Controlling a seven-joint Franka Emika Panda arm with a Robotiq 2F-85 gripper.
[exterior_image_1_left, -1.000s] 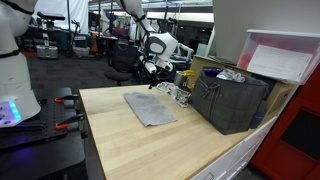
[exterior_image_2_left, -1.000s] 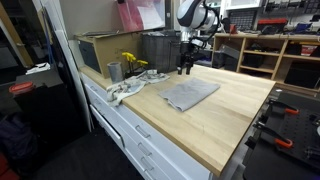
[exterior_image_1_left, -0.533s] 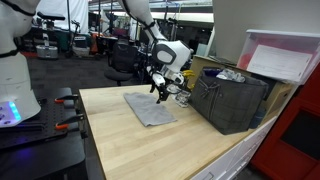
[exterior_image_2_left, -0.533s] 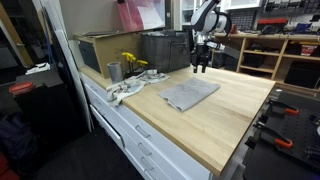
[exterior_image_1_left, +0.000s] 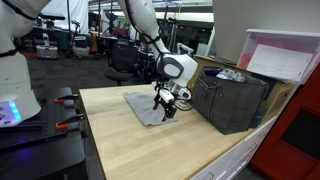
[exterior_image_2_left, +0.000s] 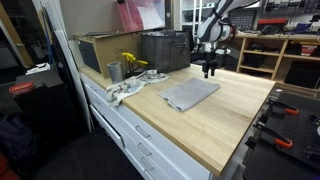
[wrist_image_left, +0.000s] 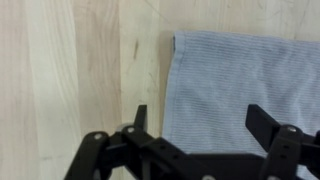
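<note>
My gripper should next lower its open fingers and close on the cloth's edge (exterior_image_2_left: 207, 82) (wrist_image_left: 168, 112) below it. One finger is over cloth and the other is over wood.
A grey cloth (exterior_image_1_left: 146, 108) lies flat on the wooden tabletop (exterior_image_1_left: 150, 150), seen in both exterior views (exterior_image_2_left: 190, 93). My gripper (exterior_image_1_left: 165, 108) hangs pointing down just above the cloth's edge nearest the dark crate, jaws spread wide with nothing between them. In the wrist view the cloth (wrist_image_left: 240, 85) fills the right side, its left edge and upper corner showing against the bare wood. The gripper (wrist_image_left: 200, 115) straddles that part of the cloth from above; one black fingertip (wrist_image_left: 140, 112) is over the wood beside the edge, another over the fabric.
A dark mesh crate (exterior_image_1_left: 232, 100) stands on the table beside the cloth, also seen at the back (exterior_image_2_left: 165, 50). A metal cup (exterior_image_2_left: 114, 71), yellow items (exterior_image_2_left: 131, 62) and a crumpled white rag (exterior_image_2_left: 125, 90) sit near a table corner. Orange-handled clamps (exterior_image_1_left: 65, 100) lie on the neighbouring bench.
The arm has swung toward the crate side and come down over the cloth's edge. The jaws have spread a little wider and now stand fully apart.
</note>
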